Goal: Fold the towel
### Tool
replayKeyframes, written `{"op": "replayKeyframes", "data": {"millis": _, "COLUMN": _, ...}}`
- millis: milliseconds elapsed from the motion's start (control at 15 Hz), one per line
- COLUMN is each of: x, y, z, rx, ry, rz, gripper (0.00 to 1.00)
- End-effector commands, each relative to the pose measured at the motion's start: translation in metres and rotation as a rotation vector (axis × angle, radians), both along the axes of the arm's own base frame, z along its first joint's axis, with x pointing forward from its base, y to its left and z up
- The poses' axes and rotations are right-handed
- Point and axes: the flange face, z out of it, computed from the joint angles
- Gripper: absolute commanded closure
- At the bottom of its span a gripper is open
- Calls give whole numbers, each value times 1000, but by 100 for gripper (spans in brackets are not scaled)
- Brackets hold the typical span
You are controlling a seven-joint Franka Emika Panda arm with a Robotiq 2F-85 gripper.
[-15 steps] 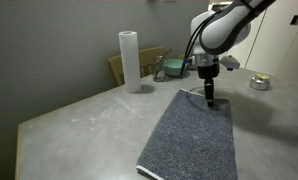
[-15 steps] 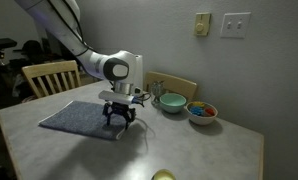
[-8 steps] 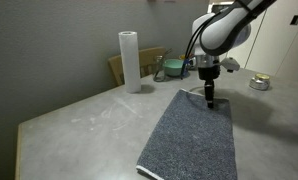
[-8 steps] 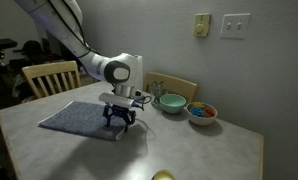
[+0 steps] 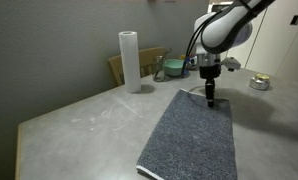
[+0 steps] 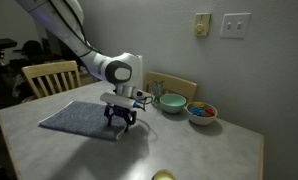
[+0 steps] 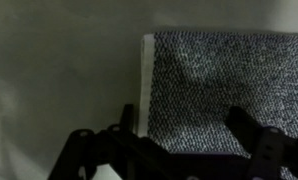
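Note:
The towel's pale edge is between my open fingers, so I will next keep my gripper pointing down and close its fingers onto that edge.
The towel, a dark grey speckled cloth with a pale edge, lies flat on the grey table in both exterior views. My gripper points straight down over the towel's far end, its tips just above or at the cloth. In the wrist view the towel fills the right side with its pale edge running down. The gripper is open, one finger beside the pale edge and the other over the cloth. The towel's pale edge is between the fingers.
An upright white paper roll stands at the back of the table. Bowls sit near the wall. A wooden chair stands at the table's side, another chair behind the bowls. A small round object lies far off.

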Motion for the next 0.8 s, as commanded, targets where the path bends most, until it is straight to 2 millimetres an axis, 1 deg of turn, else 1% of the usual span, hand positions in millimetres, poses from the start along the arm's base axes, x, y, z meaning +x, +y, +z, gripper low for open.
{"op": "replayKeyframes", "data": {"millis": 0, "x": -2, "y": -18, "z": -5, "rx": 32, "ry": -9, "rz": 1, "gripper": 35}}
{"op": "replayKeyframes", "data": {"millis": 67, "x": -1, "y": -21, "z": -4, "rx": 37, "ry": -14, "rz": 2, "gripper": 44}}
{"op": "replayKeyframes", "data": {"millis": 133, "x": -1, "y": -23, "z": -4, "rx": 41, "ry": -15, "rz": 3, "gripper": 49}}
{"op": "replayKeyframes", "data": {"millis": 600, "x": 3, "y": -37, "z": -3, "rx": 73, "ry": -27, "rz": 20, "gripper": 98}}
{"op": "replayKeyframes", "data": {"millis": 733, "x": 1, "y": -36, "z": -6, "rx": 110, "ry": -28, "rz": 23, "gripper": 100}}
